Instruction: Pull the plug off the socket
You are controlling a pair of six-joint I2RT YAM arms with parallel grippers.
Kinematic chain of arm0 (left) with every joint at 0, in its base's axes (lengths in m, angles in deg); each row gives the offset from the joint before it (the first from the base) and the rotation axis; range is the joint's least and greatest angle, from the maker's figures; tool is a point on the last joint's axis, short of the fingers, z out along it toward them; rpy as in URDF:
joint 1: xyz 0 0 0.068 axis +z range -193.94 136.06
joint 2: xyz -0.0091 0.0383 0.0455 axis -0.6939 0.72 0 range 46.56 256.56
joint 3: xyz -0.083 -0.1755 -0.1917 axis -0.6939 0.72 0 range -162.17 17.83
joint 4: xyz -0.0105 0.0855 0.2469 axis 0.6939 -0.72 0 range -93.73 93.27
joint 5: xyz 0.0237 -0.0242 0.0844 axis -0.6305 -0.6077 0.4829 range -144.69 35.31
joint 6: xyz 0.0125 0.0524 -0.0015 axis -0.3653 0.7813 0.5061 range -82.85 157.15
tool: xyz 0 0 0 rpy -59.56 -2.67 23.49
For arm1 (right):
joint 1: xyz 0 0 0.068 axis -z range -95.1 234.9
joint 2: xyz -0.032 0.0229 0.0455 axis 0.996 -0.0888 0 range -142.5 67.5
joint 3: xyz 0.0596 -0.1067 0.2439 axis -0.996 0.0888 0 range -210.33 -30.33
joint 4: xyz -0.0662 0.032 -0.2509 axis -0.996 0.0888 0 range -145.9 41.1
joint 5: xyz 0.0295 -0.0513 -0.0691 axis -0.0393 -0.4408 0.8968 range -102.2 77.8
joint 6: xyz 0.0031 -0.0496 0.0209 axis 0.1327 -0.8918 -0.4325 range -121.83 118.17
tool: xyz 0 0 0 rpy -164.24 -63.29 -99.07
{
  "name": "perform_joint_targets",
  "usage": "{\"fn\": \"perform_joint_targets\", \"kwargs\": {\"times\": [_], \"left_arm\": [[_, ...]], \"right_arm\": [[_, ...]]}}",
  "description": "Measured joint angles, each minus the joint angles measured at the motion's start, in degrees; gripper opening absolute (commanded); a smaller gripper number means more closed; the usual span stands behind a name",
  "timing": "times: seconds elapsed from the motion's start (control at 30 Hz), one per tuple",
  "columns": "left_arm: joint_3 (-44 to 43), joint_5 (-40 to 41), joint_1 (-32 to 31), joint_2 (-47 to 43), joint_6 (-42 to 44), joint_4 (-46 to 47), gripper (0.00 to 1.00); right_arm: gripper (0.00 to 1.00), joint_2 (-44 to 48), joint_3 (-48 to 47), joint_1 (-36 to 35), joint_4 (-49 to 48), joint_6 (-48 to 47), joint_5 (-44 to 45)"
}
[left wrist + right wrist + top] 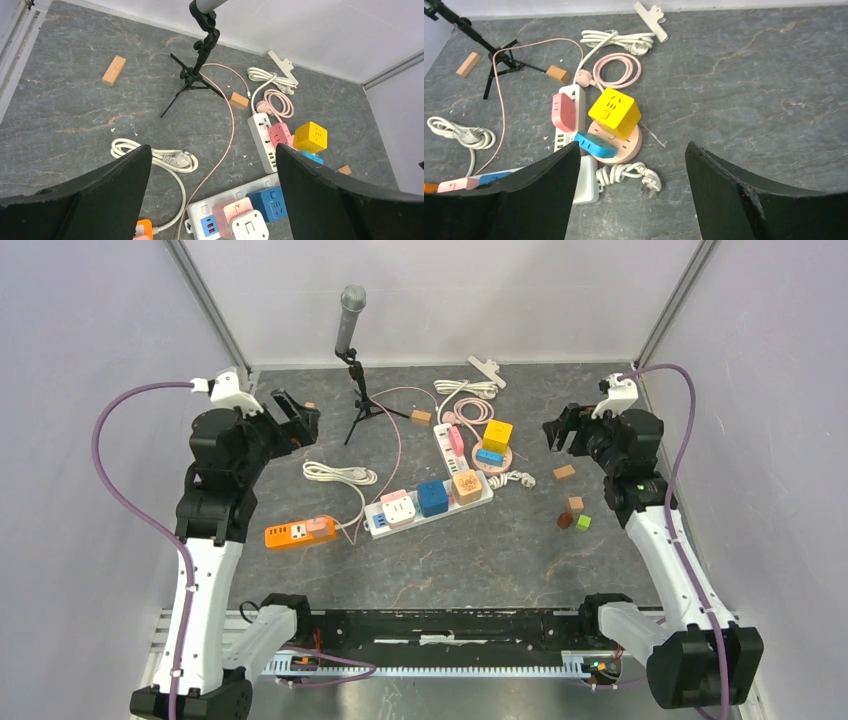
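Observation:
My right gripper moves down and across onto the tan cube next, since that cube sits below it and to its left in the top view.
A long white power strip lies mid-table carrying a pink-and-white adapter, a blue cube plug and a tan cube. An orange socket with a pink plug lies to its left. A second white strip holds a pink adapter. A round pink socket holds a yellow cube and a blue adapter. My left gripper is open, raised at the far left. My right gripper is open, raised at the far right. Both are empty.
A microphone on a black tripod stands at the back. A coiled white cord, a loose white plug, a pink coiled cable and a white clip lie about. Small wooden and coloured blocks sit at the right.

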Motion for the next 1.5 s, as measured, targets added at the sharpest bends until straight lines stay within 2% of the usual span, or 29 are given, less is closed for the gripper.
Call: {"fn": "perform_joint_targets", "kwargs": {"times": [0.17, 0.3, 0.4, 0.53, 0.7, 0.8, 0.97, 1.13, 1.3, 1.5], "left_arm": [[1.99, -2.01, 0.00, -1.14, -0.26, 1.38, 1.00], [5.31, -6.69, 0.00, -1.79, -1.38, 4.31, 1.00], [6.91, -11.06, -0.07, -1.05, -2.91, 6.56, 1.00], [9.38, -21.97, -0.46, 0.17, -5.64, 13.27, 1.00], [15.91, -29.62, -6.43, 1.53, -10.69, 24.22, 1.00], [18.73, -29.35, -11.43, 2.64, -11.72, 26.40, 1.00], [21.90, -23.96, -18.84, 4.74, -12.20, 25.46, 1.00], [23.41, -17.42, -22.10, 7.06, -12.17, 21.46, 0.99], [22.14, -13.18, -23.58, 12.70, -12.13, 19.63, 0.85], [15.72, -10.78, -25.68, 23.10, -11.34, 16.28, 0.73]], "right_arm": [[0.83, 0.00, 1.68, -0.74, -0.31, 2.19, -2.71], [0.98, -0.11, 3.65, -2.82, -1.75, 4.33, -5.01], [0.98, -0.48, 5.03, -6.49, -2.27, 5.01, -5.55], [0.98, -0.55, 6.73, -12.07, -4.61, 5.46, -5.38], [0.98, -2.71, 6.58, -19.80, -4.04, 5.53, 0.22], [0.98, -6.14, 5.01, -24.55, -1.07, 5.40, 5.20], [0.98, -10.97, 2.89, -32.24, 2.82, 5.29, 11.61], [0.98, -16.48, 0.52, -38.32, 5.60, 4.87, 16.31], [0.92, -23.06, -4.96, -39.21, 9.01, 4.83, 21.35], [0.89, -28.33, -10.82, -39.21, 12.70, 4.96, 27.96]]}}
